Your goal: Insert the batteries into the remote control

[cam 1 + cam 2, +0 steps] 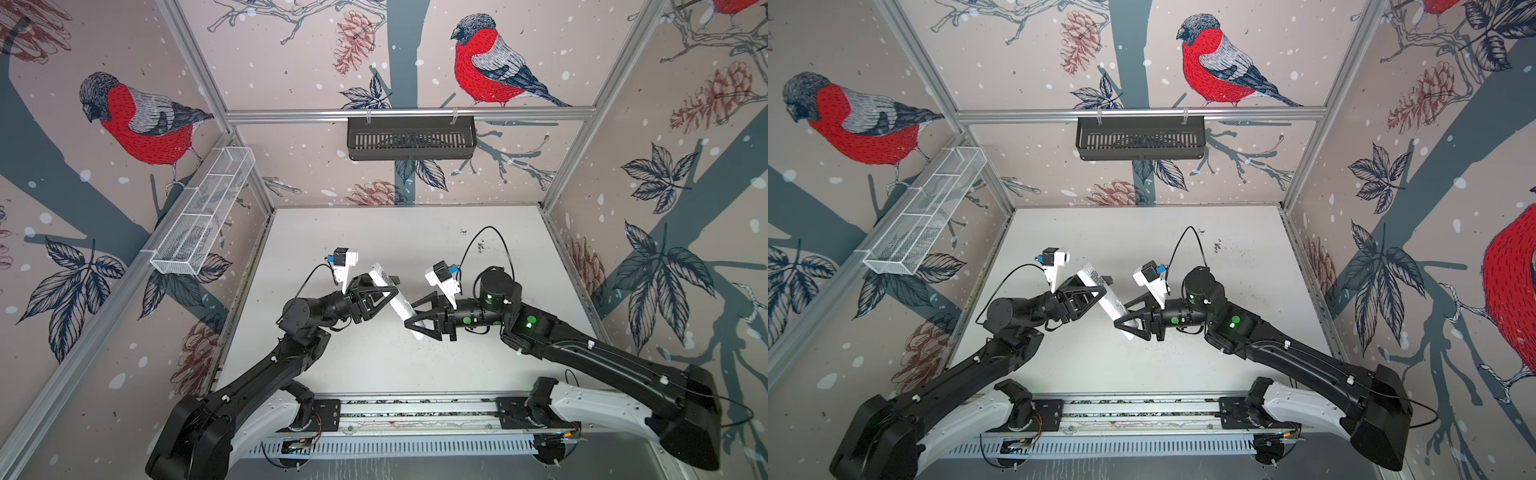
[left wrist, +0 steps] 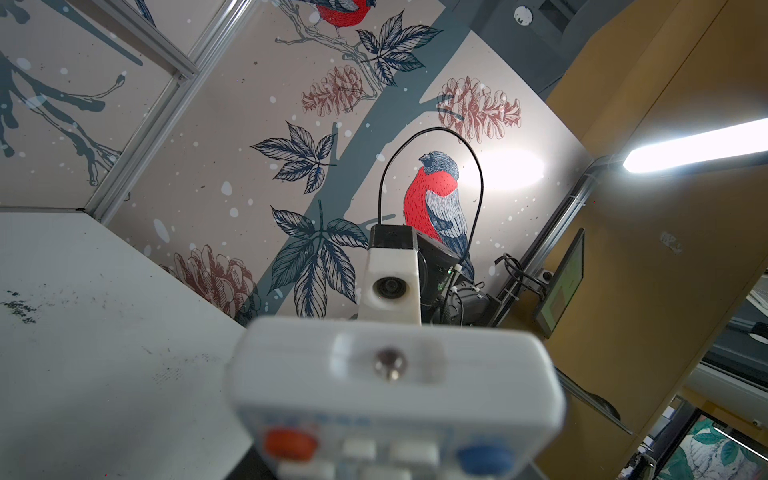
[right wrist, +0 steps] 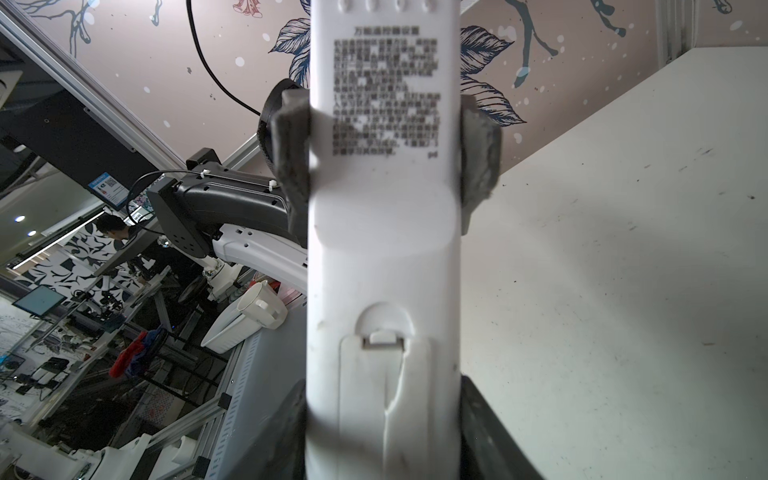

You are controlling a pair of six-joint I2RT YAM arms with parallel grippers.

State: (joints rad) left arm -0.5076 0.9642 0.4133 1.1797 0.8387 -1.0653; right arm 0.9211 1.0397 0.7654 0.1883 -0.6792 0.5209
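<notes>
Next, my left gripper will lower and tilt downward to lay the remote [image 3: 382,249] flat on the bare tabletop below and release it, because the battery cover sits in place.
The white remote control [image 1: 401,305] [image 1: 1111,305] hangs slanted above the table, held at both ends. My left gripper [image 1: 392,291] [image 1: 1102,293] is shut on its button end; its grey pads [image 3: 291,158] press both long sides. The right gripper [image 1: 413,318] [image 3: 382,436] is shut on the opposite end, black fingers [image 3: 286,436] against both edges. The right wrist view shows the remote's [image 3: 382,249] plain back with printed text and the battery cover [image 3: 374,395] in place. In the left wrist view the remote's end [image 2: 395,374] with red and blue buttons fills the foreground. The batteries are out of view.
The white table [image 1: 374,365] lies under both arms. A black slotted basket [image 1: 411,137] hangs on the back wall and a white mesh basket [image 1: 203,216] on the left wall. A metal rail [image 1: 415,407] carries both arm bases at the front.
</notes>
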